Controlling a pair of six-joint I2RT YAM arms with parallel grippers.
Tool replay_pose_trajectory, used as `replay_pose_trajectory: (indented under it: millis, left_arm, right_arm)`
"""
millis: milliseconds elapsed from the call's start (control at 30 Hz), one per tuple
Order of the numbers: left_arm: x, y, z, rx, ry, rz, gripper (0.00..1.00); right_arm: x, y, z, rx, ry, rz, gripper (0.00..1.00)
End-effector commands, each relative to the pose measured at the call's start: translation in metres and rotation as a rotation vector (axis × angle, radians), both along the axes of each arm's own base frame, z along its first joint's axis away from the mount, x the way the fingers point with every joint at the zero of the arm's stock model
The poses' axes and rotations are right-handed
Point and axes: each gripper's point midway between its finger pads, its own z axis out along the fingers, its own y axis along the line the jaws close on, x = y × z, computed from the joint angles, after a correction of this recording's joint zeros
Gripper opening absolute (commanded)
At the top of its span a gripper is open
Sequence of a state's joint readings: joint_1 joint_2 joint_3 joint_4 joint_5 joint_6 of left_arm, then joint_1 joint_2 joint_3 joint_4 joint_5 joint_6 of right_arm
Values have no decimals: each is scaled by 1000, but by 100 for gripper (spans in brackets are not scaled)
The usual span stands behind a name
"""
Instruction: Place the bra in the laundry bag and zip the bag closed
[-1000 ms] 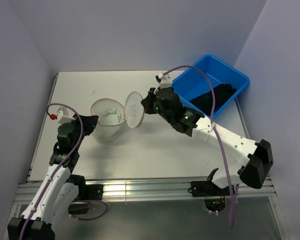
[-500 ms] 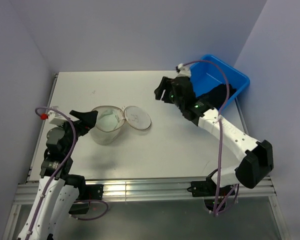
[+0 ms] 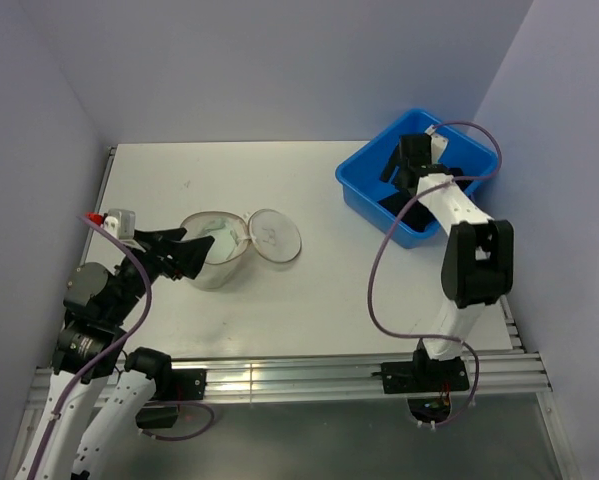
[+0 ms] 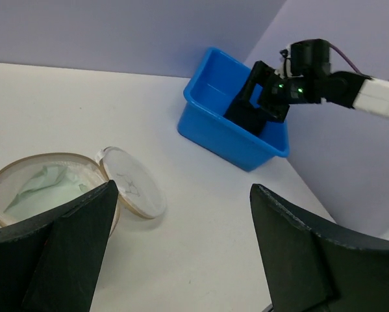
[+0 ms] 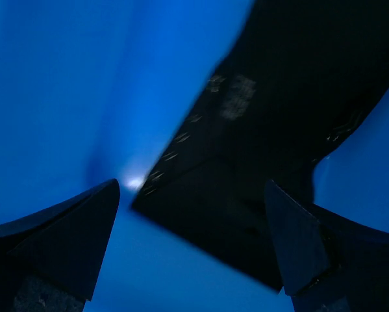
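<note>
The robot will next move its right gripper deeper down into the blue bin, onto the squared end of the bra [image 5: 204, 211], because that black fabric is still below the gripper's open fingers.
The laundry bag [image 3: 217, 255] stands open at mid-left of the table. Its round lid [image 3: 276, 236] hangs open from the rim, slanting down beside it, with a small black mark on its face [image 4: 130, 187]. Pale crumpled mesh shows inside the bag [image 4: 41, 185]. The bra is a black cloth [image 5: 265, 123] lying in the blue bin [image 3: 364, 190]. My right gripper [image 3: 401, 172] hangs open over it, one finger on each side [image 5: 191, 188], not closed on it. My left gripper [image 3: 194, 245] is open just left of the bag's rim and holds nothing [image 4: 182, 190].
The blue bin [image 4: 213, 133] sits at the table's far right corner, near the right wall. Grey walls close in the back and both sides. The right arm [image 3: 457, 215] stretches up along the right edge.
My right gripper let go of the bag's lid, swung right over the blue bin and opened wide. The lid dropped to a slant, hanging from the bag's rim. My left gripper opened and drew back from the bag's rim.
</note>
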State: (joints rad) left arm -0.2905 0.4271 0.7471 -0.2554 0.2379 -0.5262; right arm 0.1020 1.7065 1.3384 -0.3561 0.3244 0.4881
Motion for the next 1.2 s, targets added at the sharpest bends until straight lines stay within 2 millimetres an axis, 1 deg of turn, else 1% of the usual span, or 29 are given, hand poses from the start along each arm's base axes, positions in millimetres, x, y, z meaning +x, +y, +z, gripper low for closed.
replay_pose_trajectory:
  millis: [0,67,100,133,167,233,267,300,400,433,467,500,533,567,600,667,700,733,767,800,867,900,967,1000,1033,1067,1100,1133,1167]
  left_arm:
    - [-3,7,-8,90,-33,26,89]
    - [-8,6,-8,96,-38,20,88]
    - [-9,8,-6,97,-42,28,88]
    - [-10,9,-5,103,-50,35,88]
    - [-11,9,-6,103,-49,34,88]
    - [-13,8,-5,98,-52,29,88]
    - [-15,5,-5,99,-55,13,88]
    - [-16,4,-5,97,-54,8,88]
    - [-18,3,-6,93,-51,1,88]
    - [-18,3,-7,92,-48,1,87]
    - [-18,2,-7,94,-50,-3,87]
    - [-18,2,-6,93,-52,-2,87]
    - [-18,3,-6,91,-51,6,87]
    - [-18,4,-6,90,-52,9,87]
    - [-18,4,-5,89,-55,11,87]
    - [-17,4,-6,90,-52,10,87]
    - [-15,4,-8,95,-42,11,87]
    - [-15,4,-8,97,-42,11,87]
    - [-15,3,-9,98,-39,7,86]
    - [-14,2,-10,100,-35,5,86]
    - [-13,3,-11,101,-32,9,86]
    - [-11,3,-12,103,-27,14,86]
    - [-10,4,-12,105,-25,18,86]
    - [-9,3,-13,105,-22,15,86]
    - [-9,3,-12,104,-25,15,86]
    - [-8,4,-13,105,-23,18,86]
    - [-7,4,-14,107,-17,21,86]
    - [-5,4,-15,110,-13,27,86]
    - [-4,4,-16,110,-10,30,86]
  right_arm:
    - [12,-18,-15,-16,96,-22,99]
    - [20,-24,-39,-38,166,-36,99]
    - [21,-28,-47,-56,194,-51,99]
    - [21,-30,-68,-56,247,-57,99]
    - [26,-32,-68,-47,252,-63,99]
    - [24,-32,-88,-28,305,-62,94]
    - [24,-31,-91,-14,314,-66,92]
    - [23,-30,-99,3,331,-59,87]
    - [27,-28,-108,54,348,-43,81]
    - [27,-20,-117,90,368,-16,79]
    - [29,-17,-118,107,370,-7,75]
    - [29,-28,-120,121,368,-31,61]
    - [27,-28,-121,129,362,-32,53]
    - [35,-27,-117,135,321,-27,43]
    - [39,-27,-106,140,283,-23,23]
    - [46,-25,-95,144,216,-6,11]
    - [48,-25,-87,141,188,-3,0]
    - [51,-27,-69,131,142,0,0]
    - [56,-31,-56,114,98,-10,0]
    - [58,-33,-31,105,37,-13,0]
    - [58,-35,-7,90,-44,-13,0]
    - [56,-34,26,91,-125,-4,0]
    - [50,-29,51,110,-205,11,0]
    - [42,-22,81,134,-271,40,0]
    - [36,-19,92,157,-300,41,0]
    - [29,-13,96,169,-320,54,0]
    - [16,-10,126,177,-392,68,0]
    - [7,-8,124,188,-397,68,0]
    - [0,-5,137,195,-435,79,0]
